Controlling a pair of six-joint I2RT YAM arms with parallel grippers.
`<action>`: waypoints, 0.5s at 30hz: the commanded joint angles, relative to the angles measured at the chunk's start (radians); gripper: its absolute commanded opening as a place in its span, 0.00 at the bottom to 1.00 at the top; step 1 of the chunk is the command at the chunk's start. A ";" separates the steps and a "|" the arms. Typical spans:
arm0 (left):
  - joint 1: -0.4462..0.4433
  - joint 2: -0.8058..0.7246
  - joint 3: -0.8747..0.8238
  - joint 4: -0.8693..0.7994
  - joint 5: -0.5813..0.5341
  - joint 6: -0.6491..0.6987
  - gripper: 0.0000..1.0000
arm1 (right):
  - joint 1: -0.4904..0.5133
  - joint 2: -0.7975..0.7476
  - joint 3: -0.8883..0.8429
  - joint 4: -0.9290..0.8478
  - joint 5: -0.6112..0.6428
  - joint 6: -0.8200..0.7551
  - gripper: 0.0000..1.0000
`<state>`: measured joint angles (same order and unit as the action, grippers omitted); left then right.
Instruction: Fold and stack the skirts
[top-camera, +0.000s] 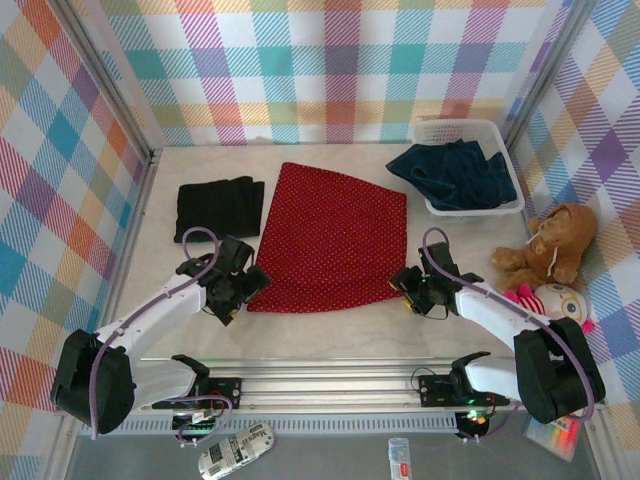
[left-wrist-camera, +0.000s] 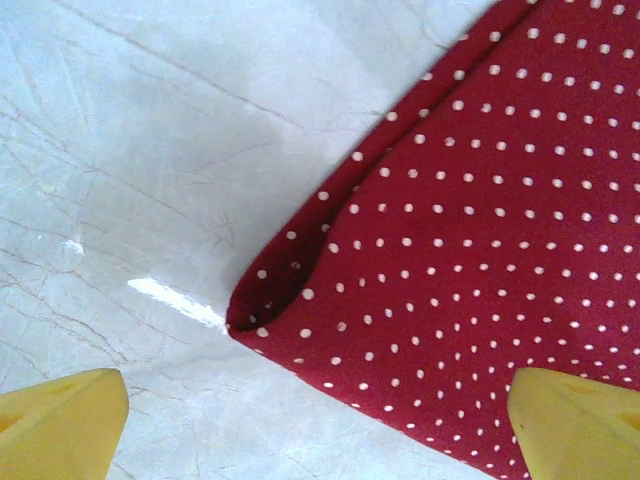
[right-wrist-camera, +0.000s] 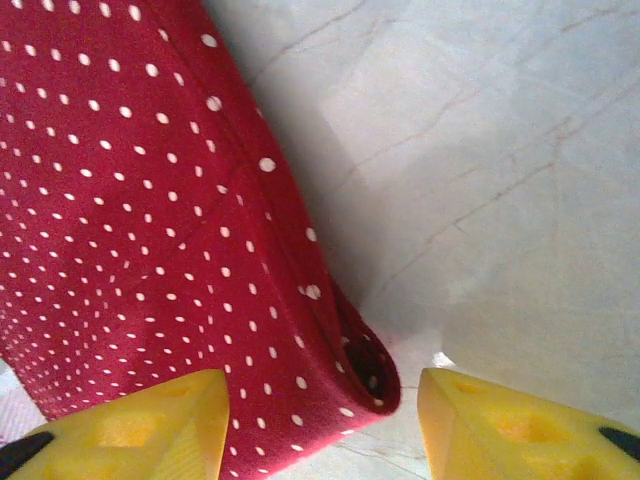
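The skirt's near corner lies free below my wide-open yellow fingers, so my left gripper will move down onto the skirt corner's looped tip and close its fingers there.
A red skirt with small white dots lies spread flat in the middle of the table. My left gripper hovers at its near left corner, jaws wide open; the yellow fingertips straddle that corner without touching it. At the near right corner my right gripper is open. The cloth's folded edge lies between its yellow fingers, and a gap shows on the right side. A folded black skirt rests at the left. Dark blue denim skirts lie in the basket.
The white mesh basket stands at the back right corner. A brown teddy bear and a pink-and-white soft toy sit against the right wall. Bare pale tabletop runs along the near edge between the two arms.
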<state>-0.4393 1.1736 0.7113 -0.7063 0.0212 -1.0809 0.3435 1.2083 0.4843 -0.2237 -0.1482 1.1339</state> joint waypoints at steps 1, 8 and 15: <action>0.014 0.011 -0.021 0.012 0.035 -0.010 0.95 | 0.002 -0.003 -0.022 0.048 -0.017 0.023 0.51; 0.017 0.062 -0.032 0.085 0.085 -0.002 0.85 | 0.008 0.014 -0.045 0.079 -0.032 0.036 0.51; 0.018 0.086 -0.041 0.113 0.108 -0.002 0.79 | 0.018 -0.003 -0.072 0.148 -0.044 0.021 0.33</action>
<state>-0.4339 1.2514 0.6884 -0.6098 0.1116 -1.0847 0.3534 1.2163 0.4259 -0.1204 -0.1776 1.1599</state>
